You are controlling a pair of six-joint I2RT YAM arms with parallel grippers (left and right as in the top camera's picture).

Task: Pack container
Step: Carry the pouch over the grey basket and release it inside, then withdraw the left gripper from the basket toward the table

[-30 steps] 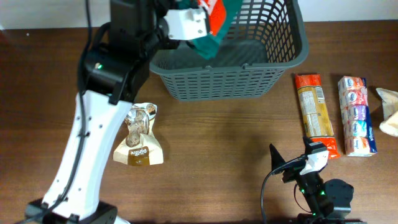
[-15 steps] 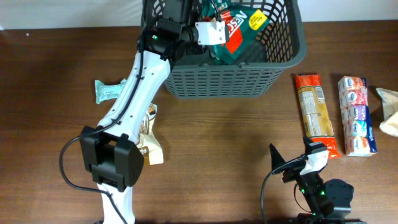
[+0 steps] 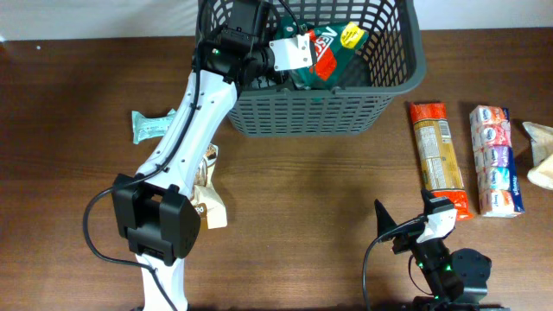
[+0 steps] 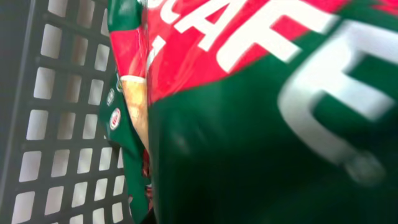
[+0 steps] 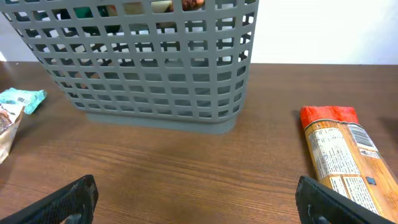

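Note:
My left gripper will next stay down inside the basket and open its fingers to let go of the green coffee packet [image 3: 335, 45], which already hangs within the basket's lattice sides.
The container, a dark grey lattice basket [image 3: 328, 108], stands at the back of the table; it also shows in the right wrist view [image 5: 155, 81] and the left wrist view [image 4: 56, 112]. My left gripper [image 3: 304, 60] reaches down inside it, shut on a green and red coffee packet [image 3: 335, 45]. That packet [image 4: 249, 124] fills the left wrist view and hides the fingers. My right gripper [image 3: 406, 229] is open and empty, low near the front edge; its fingertips [image 5: 199, 199] frame bare wood.
A teal packet [image 3: 155, 125] and a beige pouch [image 3: 206, 203] lie left of the basket, under the left arm. An orange packet [image 3: 439, 155], a white and purple multipack [image 3: 496, 160] and a pale packet [image 3: 540, 155] lie at the right.
My left arm swung over the basket and lowered the green and red packet into it. The teal packet came into view. The right arm has not moved.

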